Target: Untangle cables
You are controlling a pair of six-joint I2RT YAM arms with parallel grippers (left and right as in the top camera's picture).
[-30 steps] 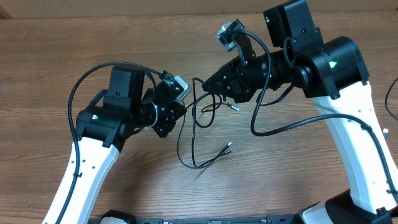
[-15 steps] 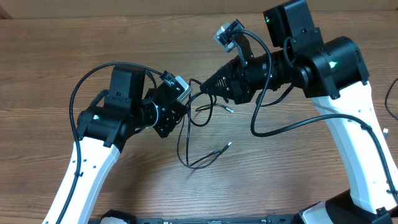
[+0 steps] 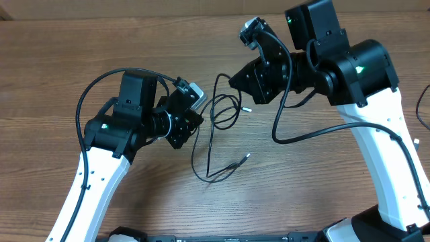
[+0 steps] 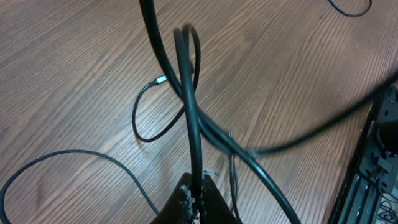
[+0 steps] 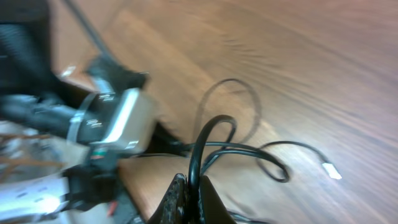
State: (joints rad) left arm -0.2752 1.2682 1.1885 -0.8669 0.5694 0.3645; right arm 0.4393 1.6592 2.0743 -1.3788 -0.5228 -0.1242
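Next, my right gripper will move away from the left gripper and release the cable loop, since bare tabletop lies to its right in the overhead view.
Several thin black cables (image 3: 225, 111) lie tangled on the wooden table between my two arms. One long strand loops toward the front (image 3: 201, 161) and ends in a silvery plug (image 3: 246, 156). My left gripper (image 3: 196, 121) is shut on a cable. In the left wrist view, that cable (image 4: 190, 99) rises straight out of the left gripper (image 4: 198, 190) and crosses another strand. My right gripper (image 3: 235, 82) is shut on a cable loop. The right wrist view shows this loop (image 5: 208, 134) arching out of the right gripper (image 5: 193, 190), with a silvery plug (image 5: 331, 171) on the table beyond.
Thick black robot wiring (image 3: 302, 138) hangs off the right arm, and another thick lead (image 3: 101, 84) arcs over the left arm. A further black cord (image 3: 422, 107) lies at the table's right edge. The left arm's wrist camera (image 5: 118, 124) is close to the right gripper.
My left gripper has closed fully on its cable. The right gripper has pulled back toward the far right with its loop, drawing the tangle wider.
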